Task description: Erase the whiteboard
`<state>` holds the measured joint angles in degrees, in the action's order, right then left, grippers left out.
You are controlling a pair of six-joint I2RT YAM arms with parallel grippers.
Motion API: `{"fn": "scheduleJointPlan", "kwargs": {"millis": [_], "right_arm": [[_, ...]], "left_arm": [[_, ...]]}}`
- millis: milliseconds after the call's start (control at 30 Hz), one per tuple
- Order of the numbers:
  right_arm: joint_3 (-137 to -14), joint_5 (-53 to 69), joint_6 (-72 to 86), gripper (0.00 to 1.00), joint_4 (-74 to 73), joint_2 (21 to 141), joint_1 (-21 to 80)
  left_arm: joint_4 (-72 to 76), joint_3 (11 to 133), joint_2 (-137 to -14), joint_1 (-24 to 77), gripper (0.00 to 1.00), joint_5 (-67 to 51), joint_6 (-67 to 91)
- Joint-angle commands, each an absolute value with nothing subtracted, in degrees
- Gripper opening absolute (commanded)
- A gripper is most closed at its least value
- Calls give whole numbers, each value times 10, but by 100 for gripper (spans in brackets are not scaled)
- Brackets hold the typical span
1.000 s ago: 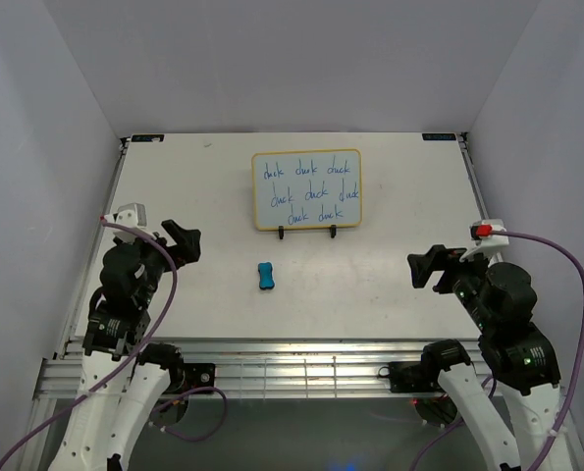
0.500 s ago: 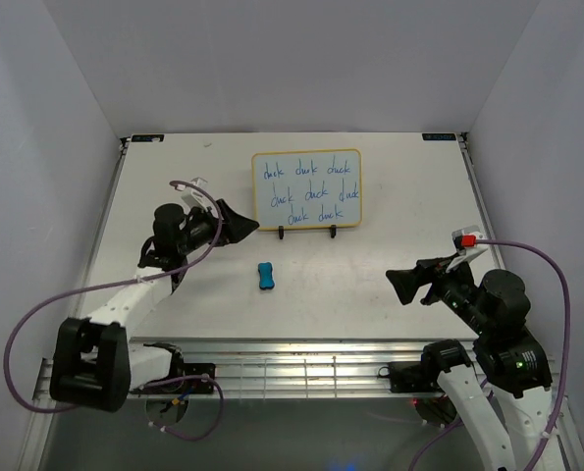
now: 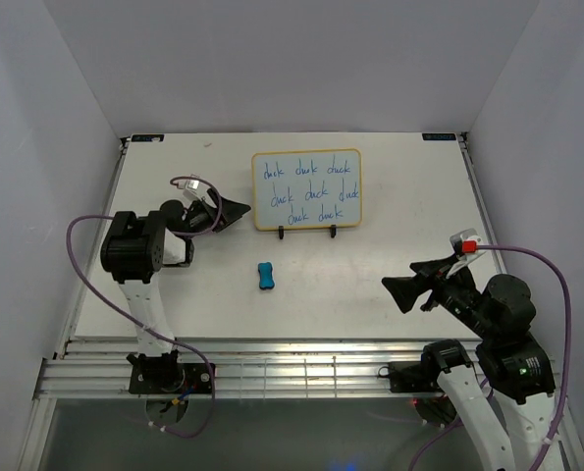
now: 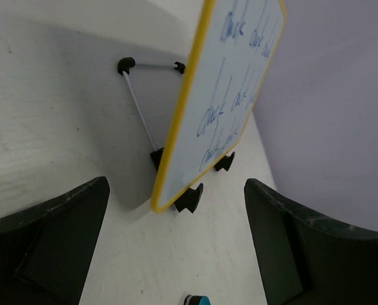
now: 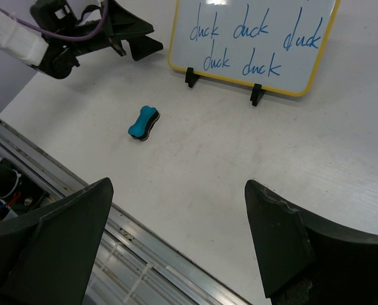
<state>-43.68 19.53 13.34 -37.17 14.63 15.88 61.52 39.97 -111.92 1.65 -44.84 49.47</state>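
Note:
My left gripper's fingers are short of the whiteboard's closest yellow side edge, so the gripper will next move outward and toward the whiteboard [image 3: 306, 189] and turn the fingers around that edge.
The whiteboard [image 3: 306, 189] has a yellow frame and stands upright on a stand of pale grey rods with black joints and feet [image 3: 307, 233] at the table's back middle. Blue "duck" words cover its face [image 5: 252, 38]. My left gripper [image 3: 235, 211] is open just left of the board's lower left corner [image 4: 160, 203], not touching it. A blue bone-shaped eraser [image 3: 264, 276] lies flat in front of the board, also in the right wrist view [image 5: 143, 122]. My right gripper [image 3: 401, 287] is open, hovering above the table's near right part, well away from the eraser and the board.
The white table [image 3: 370, 285] ends in a ribbed metal rail [image 3: 301, 368] along the near edge. White walls close in the sides and back. The left arm's purple cable [image 3: 85, 231] loops over the table's left side.
My left arm has swung from the near left up to the board's left edge. My right gripper has come toward the near edge and left a little. Both grippers stayed open.

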Motion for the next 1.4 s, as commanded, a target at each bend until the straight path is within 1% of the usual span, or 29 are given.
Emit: {"fn": "scheduleJointPlan", "kwargs": {"millis": [0,33,200,333,367,500,600,733,800,833,867,900,967,1100,1167,1233,1300,1333,1367], "right_arm": [[-463,214,127,90,-358,146,161],[-465,214,127,90,-359,147,161],[-481,221,115,90,-369,152,162],[-482,216,110,90,-370,155,162],[-482,218,111,90,-369,158,162],[-475,226,109,90,-365,164,162],[-465,224,109,90,-362,164,161],[-452,219,107,90,-357,163,162],[-448,217,107,90,-353,165,162],[-447,217,107,90,-352,166,162],[-449,218,107,90,-352,167,162],[-451,218,106,90,-352,167,162],[-453,213,104,90,-355,164,162],[-457,206,102,90,-356,159,162],[-456,206,102,90,-355,158,162],[-455,206,102,90,-354,160,161],[-455,208,102,90,-353,161,162],[-454,208,102,90,-353,161,162],[-454,209,102,90,-353,161,161]], "left_arm": [[893,461,-1242,6,98,-570,667],[892,494,-1260,9,98,-576,673],[817,529,-1296,17,98,-580,613],[822,586,-1340,17,98,-614,641],[820,616,-1349,17,98,-619,645],[808,667,-1371,20,98,-617,656],[774,717,-1382,26,95,-622,653],[710,770,-1384,46,87,-640,619],[699,778,-1384,54,79,-635,610],[700,788,-1387,54,75,-635,613],[713,794,-1391,54,64,-636,621],[722,801,-1403,54,61,-643,641],[741,813,-1411,54,59,-650,656],[758,811,-1424,54,60,-654,666],[773,811,-1432,54,58,-657,683],[780,811,-1434,55,50,-656,686],[778,812,-1434,55,45,-656,684],[777,814,-1434,55,41,-656,684],[773,816,-1436,55,40,-657,685]]}}
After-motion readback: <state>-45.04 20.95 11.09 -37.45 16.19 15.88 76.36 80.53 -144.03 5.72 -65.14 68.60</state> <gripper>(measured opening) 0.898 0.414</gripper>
